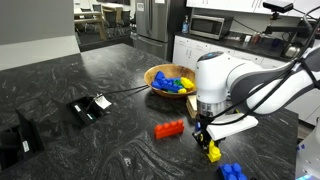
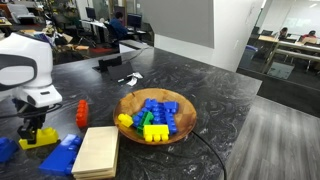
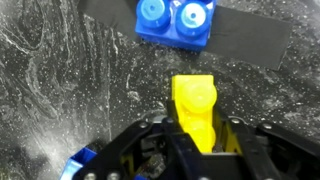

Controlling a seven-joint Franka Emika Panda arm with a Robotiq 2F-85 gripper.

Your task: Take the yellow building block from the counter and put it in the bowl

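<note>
My gripper lifts the yellow building block (image 1: 213, 153) past the red brick next, then lowers it over the yellow bricks in the bowl.
The yellow building block (image 3: 197, 112) lies lengthwise between my gripper's (image 3: 196, 140) black fingers, which press on both of its long sides. In both exterior views the block (image 1: 213, 153) (image 2: 44, 141) sits at the level of the dark marbled counter (image 1: 100, 70) (image 2: 205, 80), with the gripper (image 1: 205, 140) (image 2: 34, 133) pointing straight down on it. The wooden bowl (image 1: 152, 76) (image 2: 186, 112) stands apart from the gripper and holds several blue, yellow and green bricks.
A red brick (image 1: 169, 129) (image 2: 82, 112) lies between gripper and bowl. Blue bricks (image 1: 232, 172) (image 2: 62, 156) (image 3: 172, 22) lie close to the gripper, beside a flat tan block (image 2: 97, 151). Black devices with a cable (image 1: 90, 108) sit further off.
</note>
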